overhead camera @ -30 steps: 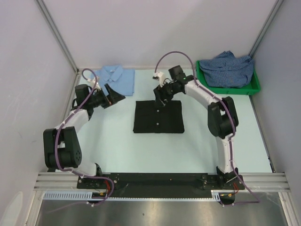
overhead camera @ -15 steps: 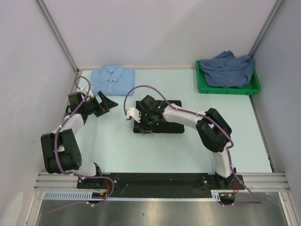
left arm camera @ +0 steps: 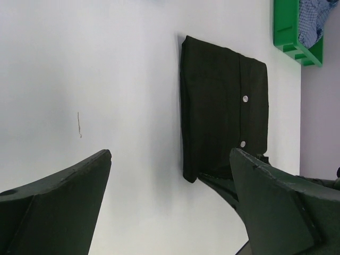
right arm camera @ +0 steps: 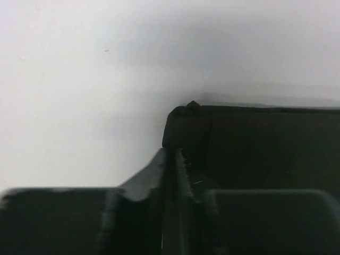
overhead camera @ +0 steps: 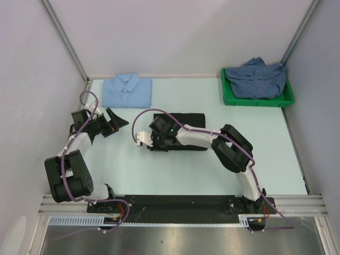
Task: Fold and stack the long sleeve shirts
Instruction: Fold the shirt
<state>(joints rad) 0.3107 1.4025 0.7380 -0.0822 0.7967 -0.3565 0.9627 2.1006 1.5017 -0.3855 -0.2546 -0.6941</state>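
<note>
My left gripper moves, open, across and down next, since the black shirt's edge by its buttons lies below it and to its right in the top view.
A folded black long sleeve shirt [overhead camera: 183, 132] with pale buttons lies mid-table, also seen as the black shirt [left arm camera: 223, 106] in the left wrist view. My right gripper [overhead camera: 154, 144] reaches across it to its near-left corner. There the right gripper [right arm camera: 172, 154] has its jaws pressed together on the edge of the black fabric [right arm camera: 249, 138]. My left gripper [overhead camera: 118, 123] hangs left of the shirt, and the left gripper [left arm camera: 170, 159] stands wide open with nothing in it. A folded light blue shirt [overhead camera: 127, 90] lies at the back left. The checked shirt [overhead camera: 258, 77] is crumpled in a bin.
The green plastic bin [overhead camera: 228, 98] stands at the back right, its corner also showing as the green bin [left arm camera: 284, 32]. Grey walls close in the table on the left, back and right. Bare pale tabletop [overhead camera: 122, 159] lies in front of the black shirt.
My right arm swung from the black shirt's back edge over to its near-left corner and its jaws closed there. My left arm drew back to the left, still open.
</note>
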